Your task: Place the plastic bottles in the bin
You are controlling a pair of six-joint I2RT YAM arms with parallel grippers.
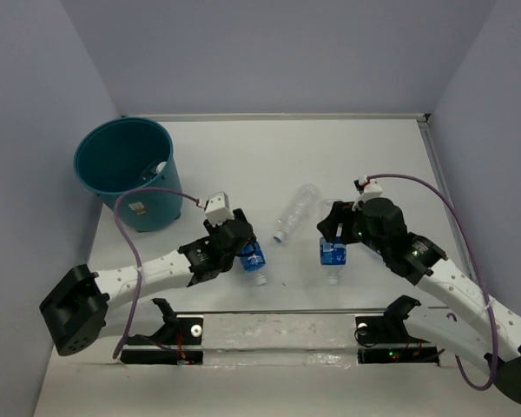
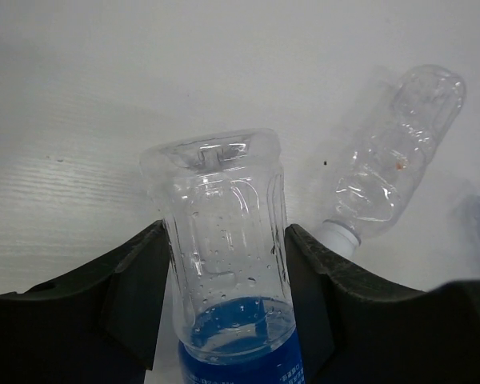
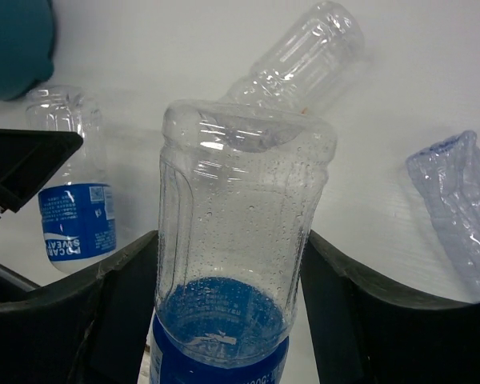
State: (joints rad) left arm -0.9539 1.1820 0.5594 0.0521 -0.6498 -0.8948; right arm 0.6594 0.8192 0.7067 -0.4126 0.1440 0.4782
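I should next lift my left gripper and swing it outward, left in the top view, to the tall teal bin, over the bin's opening [image 1: 115, 156], to release.
The teal bin [image 1: 126, 169] stands at the back left with a bottle [image 1: 160, 168] showing inside it. My left gripper [image 1: 237, 236] is shut on a blue-labelled clear bottle [image 1: 253, 258]; in the left wrist view both fingers [image 2: 136, 272] press its sides [image 2: 224, 200]. My right gripper [image 1: 333, 228] is shut on another blue-labelled bottle [image 1: 333, 254], base toward the camera in the right wrist view [image 3: 240, 232]. An unlabelled clear bottle [image 1: 297, 210] lies on the table between the grippers.
A crumpled clear bottle [image 3: 460, 208] lies to the right in the right wrist view. Grey walls close the table on three sides. A clear strip and the arm bases line the near edge [image 1: 278, 330].
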